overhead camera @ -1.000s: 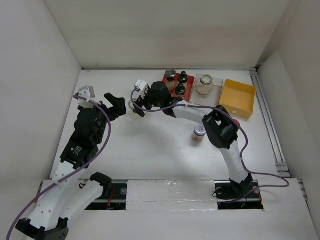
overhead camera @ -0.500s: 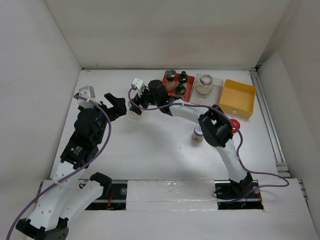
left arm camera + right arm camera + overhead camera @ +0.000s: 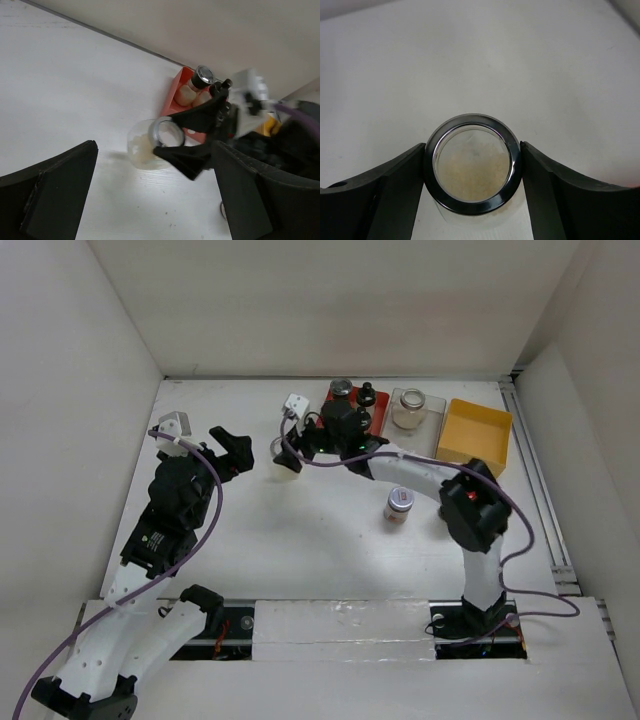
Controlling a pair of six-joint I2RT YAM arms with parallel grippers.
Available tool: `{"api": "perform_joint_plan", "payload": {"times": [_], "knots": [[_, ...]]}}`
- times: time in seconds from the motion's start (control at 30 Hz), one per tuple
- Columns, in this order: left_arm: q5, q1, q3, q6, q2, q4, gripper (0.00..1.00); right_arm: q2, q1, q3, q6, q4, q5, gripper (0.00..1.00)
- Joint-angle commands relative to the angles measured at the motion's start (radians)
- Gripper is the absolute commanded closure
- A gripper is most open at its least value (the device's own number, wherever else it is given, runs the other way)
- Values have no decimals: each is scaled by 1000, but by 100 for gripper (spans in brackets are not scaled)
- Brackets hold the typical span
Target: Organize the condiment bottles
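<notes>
My right gripper moves past the red tray next, then down into the clear tray (image 3: 412, 437) to release, since that lies to its right in the top view.
My right gripper (image 3: 290, 452) is shut on the chrome rim of a squat clear glass jar (image 3: 283, 457) with pale powder in it, left of the red tray (image 3: 384, 426). In the right wrist view the jar (image 3: 472, 172) sits between both fingers (image 3: 390, 195). The left wrist view shows the jar (image 3: 145, 147) tilted. My left gripper (image 3: 240, 448) is open and empty, just left of the jar. The red tray holds a grey-lidded shaker (image 3: 341, 390) and black-capped shakers (image 3: 367, 392). A second glass jar (image 3: 408, 408) stands in the clear tray. A silver-lidded labelled jar (image 3: 399, 505) stands on the table. The red-capped bottle is hidden.
A yellow tray (image 3: 475, 435) lies right of the clear tray (image 3: 432, 430) at the back. White walls close in the table on the left, back and right. The right arm's elbow (image 3: 472, 508) hangs over the table's right part.
My right gripper has moved a little right and toward the back with the glass jar, and its elbow has swung right. The left arm has not moved.
</notes>
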Motion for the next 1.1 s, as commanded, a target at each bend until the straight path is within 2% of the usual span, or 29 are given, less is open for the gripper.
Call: {"api": "perform_joint_plan", "payload": {"times": [0.0, 0.13, 0.3, 0.43, 0.57, 0.9, 1.07], "knots": [[8, 4, -5, 6, -10, 38, 7, -267, -77, -70, 15, 200, -35, 48], [17, 4, -5, 6, -10, 38, 7, -456, -206, -217, 6, 200, 22, 48], [17, 4, -5, 6, -10, 38, 7, -560, -394, -342, 5, 176, 45, 48], [17, 4, -5, 6, -10, 38, 7, -571, -548, -379, 5, 156, 62, 48], [17, 4, -5, 6, -10, 38, 7, -501, -628, -379, 5, 156, 62, 48], [27, 4, -5, 16, 0, 38, 7, -346, -662, -360, 5, 177, 50, 48], [27, 4, -5, 16, 0, 38, 7, -303, -651, -398, 36, 214, 59, 43]]}}
